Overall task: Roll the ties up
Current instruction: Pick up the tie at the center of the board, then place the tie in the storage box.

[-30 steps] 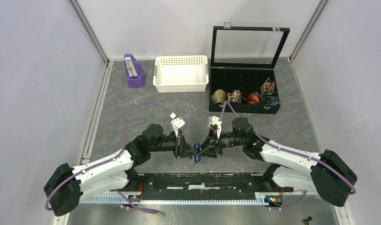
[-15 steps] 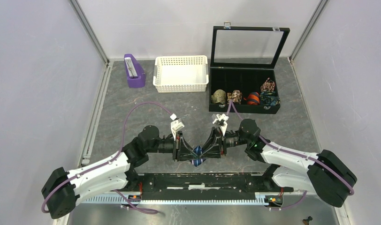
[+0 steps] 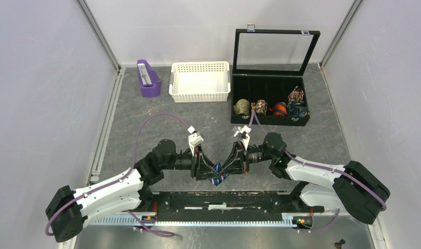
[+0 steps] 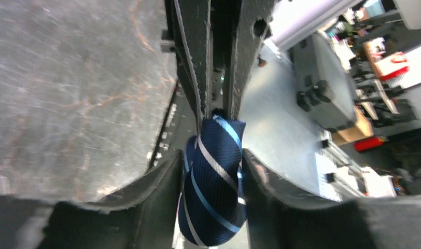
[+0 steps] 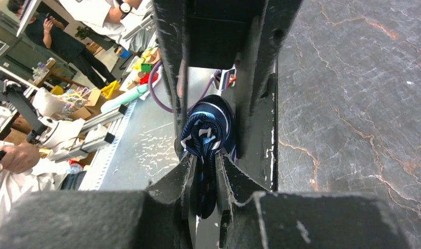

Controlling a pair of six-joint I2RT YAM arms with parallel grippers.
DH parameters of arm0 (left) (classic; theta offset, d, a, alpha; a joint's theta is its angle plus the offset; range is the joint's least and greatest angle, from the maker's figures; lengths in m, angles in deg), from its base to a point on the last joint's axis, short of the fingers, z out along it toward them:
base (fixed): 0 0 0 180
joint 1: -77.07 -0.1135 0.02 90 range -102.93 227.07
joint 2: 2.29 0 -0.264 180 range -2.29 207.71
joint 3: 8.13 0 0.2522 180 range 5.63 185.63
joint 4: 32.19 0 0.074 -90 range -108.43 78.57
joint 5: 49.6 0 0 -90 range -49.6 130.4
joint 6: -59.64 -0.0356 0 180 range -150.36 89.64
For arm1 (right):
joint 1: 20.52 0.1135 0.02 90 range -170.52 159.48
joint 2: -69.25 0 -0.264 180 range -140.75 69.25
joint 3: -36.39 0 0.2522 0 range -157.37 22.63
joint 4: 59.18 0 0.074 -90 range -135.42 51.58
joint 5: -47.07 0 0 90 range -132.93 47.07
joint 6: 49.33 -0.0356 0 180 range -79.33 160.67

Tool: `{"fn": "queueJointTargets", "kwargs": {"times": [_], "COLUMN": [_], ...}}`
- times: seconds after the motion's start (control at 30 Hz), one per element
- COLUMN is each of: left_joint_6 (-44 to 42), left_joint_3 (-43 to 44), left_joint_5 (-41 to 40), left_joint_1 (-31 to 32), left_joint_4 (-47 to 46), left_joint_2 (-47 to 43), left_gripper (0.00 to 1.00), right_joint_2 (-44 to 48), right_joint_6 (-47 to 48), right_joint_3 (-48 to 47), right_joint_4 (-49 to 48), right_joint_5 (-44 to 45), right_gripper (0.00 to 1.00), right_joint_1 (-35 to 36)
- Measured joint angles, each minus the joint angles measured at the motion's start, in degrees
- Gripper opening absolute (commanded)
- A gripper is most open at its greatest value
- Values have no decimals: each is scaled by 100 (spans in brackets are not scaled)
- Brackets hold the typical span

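Observation:
The right gripper carries the coil outward and down into the empty space behind the orange roll (image 3: 275, 95), which lies outward of the gripper, and releases it there next.
The tie (image 3: 217, 174) is a small navy coil with thin light-blue and white stripes, held between both grippers above the table's near edge. In the left wrist view the coil (image 4: 214, 189) sits between my left gripper's (image 4: 212, 174) jaws. In the right wrist view my right gripper (image 5: 204, 168) pinches a flat fold of the tie (image 5: 206, 132) while the coil bulges beyond its tips. In the top view the left gripper (image 3: 209, 169) and right gripper (image 3: 226, 168) meet tip to tip at the coil.
A black compartment box (image 3: 270, 120) with its glass lid up holds several patterned rolls at the back right. A white basket (image 3: 200, 94) and a purple metronome (image 3: 148, 79) stand at the back. The arms' base rail (image 3: 224, 201) lies just below the grippers.
Both grippers have risen slightly with the coil. The left gripper is opening, while the right gripper has closed on the tie.

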Motion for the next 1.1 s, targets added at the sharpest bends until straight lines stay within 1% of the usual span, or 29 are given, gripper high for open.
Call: {"fn": "queueJointTargets", "kwargs": {"times": [0.13, 0.2, 0.23, 0.33, 0.43, 0.47, 0.6, 0.67, 0.8, 0.93, 1.1], "left_joint_6": [-70, -79, -76, -76, -74, -72, -61, -59, -35, 72, 136], "left_joint_3": [0, 0, 0, 7, 103, 188, 859, 1351, 2079, 2485, 2625], "left_joint_5": [-361, -525, -597, -848, -1357, -1569, -2955, -3615, -4618, -5237, -5759], "left_joint_1": [7, 9, 9, 9, 9, 9, 9, 9, 9, 9, 9], "left_joint_4": [11, 48, 70, 208, 699, 981, 2444, 3206, 4393, 5451, 6275], "left_joint_2": [-70, -195, -269, -496, -708, -798, -1207, -1248, -1279, -1283, -1412], "left_gripper": [87, 97, 100, 100, 100, 100, 100, 100, 100, 100, 100], "right_joint_2": [28, 50, 61, 101, 142, 160, 240, 240, 216, -9, -492], "right_joint_6": [404, 595, 669, 796, 896, 960, 1368, 1615, 2006, 2282, 2588], "right_joint_3": [-66, -122, -144, -199, -313, -396, -1023, -1464, -2199, -2859, -3707], "right_joint_4": [544, 881, 1008, 1287, 1609, 1781, 2756, 3241, 3967, 4524, 5125], "right_joint_5": [269, 476, 575, 846, 1102, 1202, 1801, 2188, 2916, 3373, 3954], "right_gripper": [0, 0, 0, 0, 0, 0, 0, 0, 0, 0, 0], "right_joint_1": [61, 76, 68, -17, -136, -184, -415, -573, -990, -1456, -2116]}}
